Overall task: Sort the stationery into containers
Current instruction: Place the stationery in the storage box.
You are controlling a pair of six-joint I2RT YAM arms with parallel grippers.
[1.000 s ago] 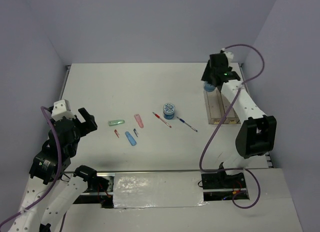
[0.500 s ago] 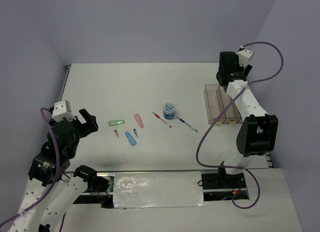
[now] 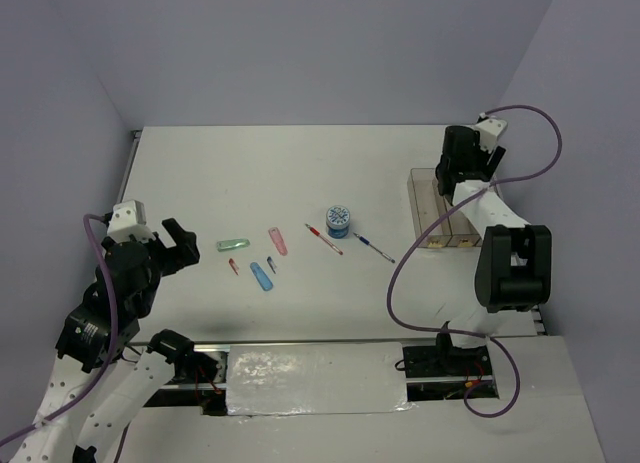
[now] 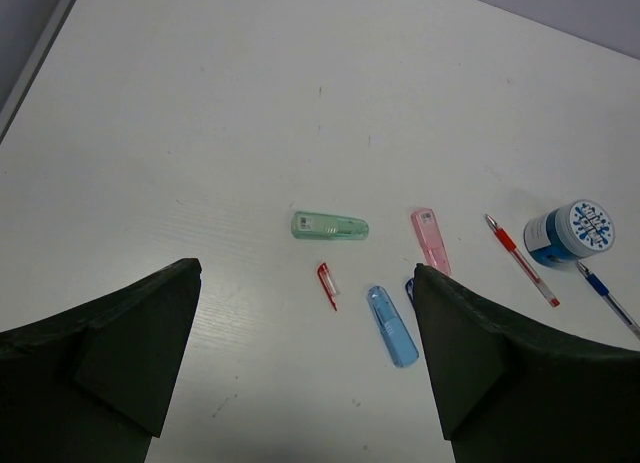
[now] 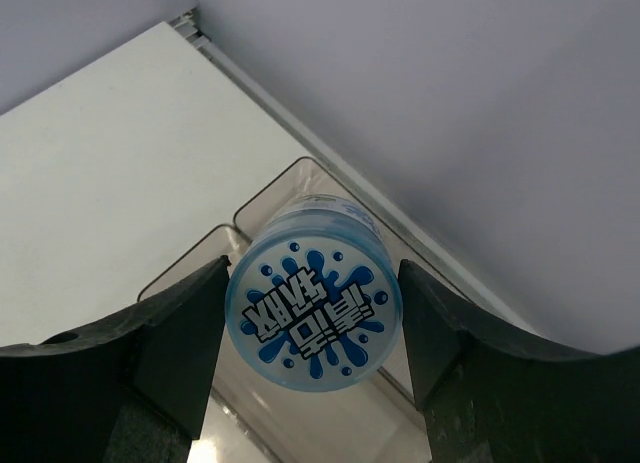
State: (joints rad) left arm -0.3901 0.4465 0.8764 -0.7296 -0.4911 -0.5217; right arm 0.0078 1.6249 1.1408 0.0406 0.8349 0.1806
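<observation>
My right gripper moves the blue-and-white tub sideways, down into the wall-side bin's far end (image 5: 288,190) next, and releases it. The tub still hangs above the bin rims.
My right gripper (image 3: 455,173) is shut on a blue-and-white patterned tub (image 5: 312,308) and holds it over the far end of the clear bins (image 3: 432,218), close to the side wall; the bin rims (image 5: 262,188) show below it in the right wrist view (image 5: 312,273). A second tub (image 3: 339,221), a red pen (image 3: 323,239), a blue pen (image 3: 373,247), a green piece (image 3: 232,245), a pink piece (image 3: 277,241), a blue piece (image 3: 261,275) and a red clip (image 3: 233,266) lie mid-table. My left gripper (image 3: 180,245) is open and empty, left of them (image 4: 305,271).
The left wrist view shows the green piece (image 4: 330,226), pink piece (image 4: 431,240), blue piece (image 4: 392,325), red clip (image 4: 327,285), red pen (image 4: 520,260) and second tub on the white table. The purple side wall stands just beyond the bins.
My right gripper has carried the first tub from the left side of the bins to the right, toward the wall. My left arm has shifted slightly.
</observation>
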